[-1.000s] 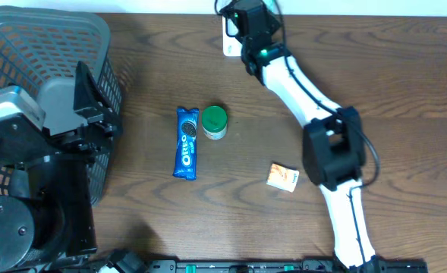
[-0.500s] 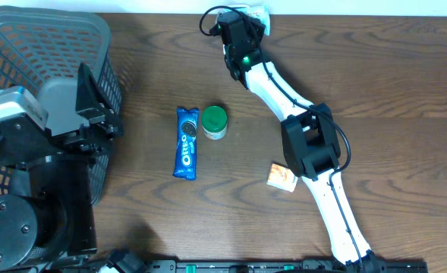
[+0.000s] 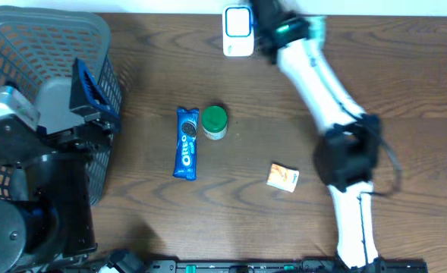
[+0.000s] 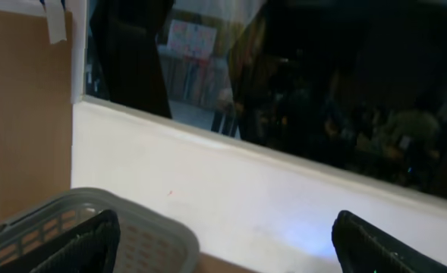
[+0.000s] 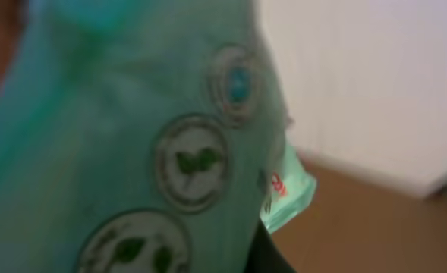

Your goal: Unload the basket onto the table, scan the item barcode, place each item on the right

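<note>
I will next swing my right gripper back and down from the scanner (image 3: 238,32). I will release the teal packet (image 3: 316,27) on the empty table to the right in the overhead view.
The item is a teal packet (image 5: 140,136) with round leaf seals. It fills the right wrist view, held in my right gripper (image 5: 231,254), which is shut on it; one dark finger (image 5: 272,254) shows at the bottom. From overhead the right gripper (image 3: 280,30) is blurred at the table's far edge, just right of the white scanner (image 3: 238,32) with its blue screen, and a teal corner of the packet (image 3: 316,27) sticks out. No barcode can be made out. My left gripper (image 4: 227,250) stands open and empty by the basket (image 4: 147,227).
A blue Oreo pack (image 3: 187,142) and a green-lidded jar (image 3: 214,122) lie mid-table. A small orange box (image 3: 282,177) sits beside the right arm. The grey basket (image 3: 26,30) fills the left corner, with the left arm (image 3: 33,189) over it.
The right arm swung its gripper and packet from over and left of the scanner to its right side, uncovering the scanner. The left arm barely moved.
</note>
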